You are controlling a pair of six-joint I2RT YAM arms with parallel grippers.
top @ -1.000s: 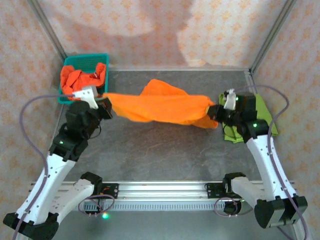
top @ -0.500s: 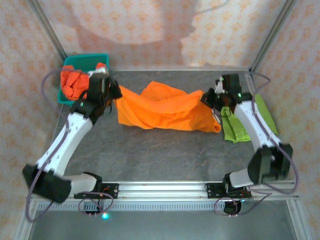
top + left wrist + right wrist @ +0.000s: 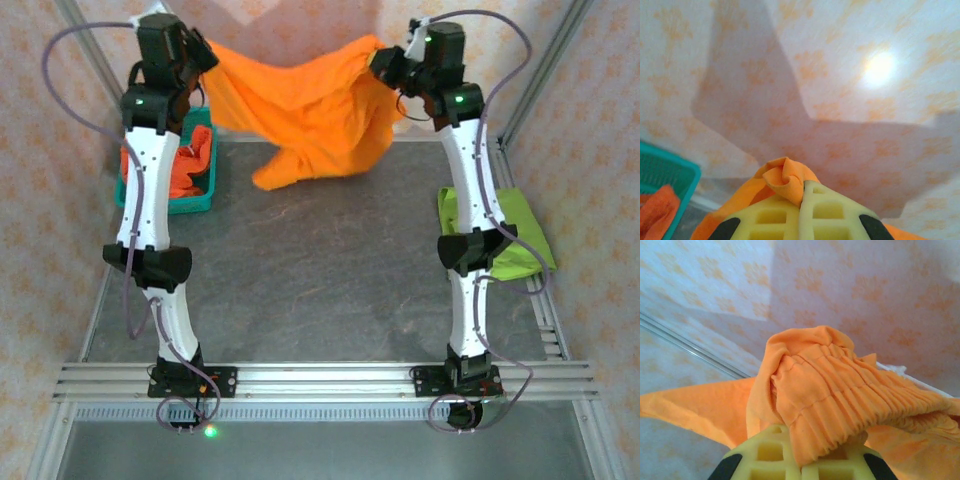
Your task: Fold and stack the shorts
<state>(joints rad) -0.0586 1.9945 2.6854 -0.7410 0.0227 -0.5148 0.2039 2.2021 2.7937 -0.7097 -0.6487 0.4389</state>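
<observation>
My right gripper will next move down and back toward my base to release the gathered waistband on the bare grey table.
Orange shorts (image 3: 300, 110) hang spread in the air at the back of the table, held by both arms raised high. My left gripper (image 3: 197, 52) is shut on one corner of the orange shorts (image 3: 785, 180), the cloth pinched between its yellow fingers (image 3: 775, 215). My right gripper (image 3: 385, 62) is shut on the gathered waistband of the orange shorts (image 3: 830, 390). A loose leg droops toward the table. Lime green shorts (image 3: 500, 235) lie folded at the right edge. More orange shorts (image 3: 190, 170) sit in the teal basket (image 3: 200, 200).
The grey table (image 3: 320, 290) lies below the hanging cloth. The basket stands at the back left corner, its rim also in the left wrist view (image 3: 670, 172). Metal frame posts (image 3: 100, 60) and patterned walls close in the back and sides.
Both arms have swung up and back, lifting the orange shorts higher into the air. The cloth now hangs stretched between the two raised grippers.
</observation>
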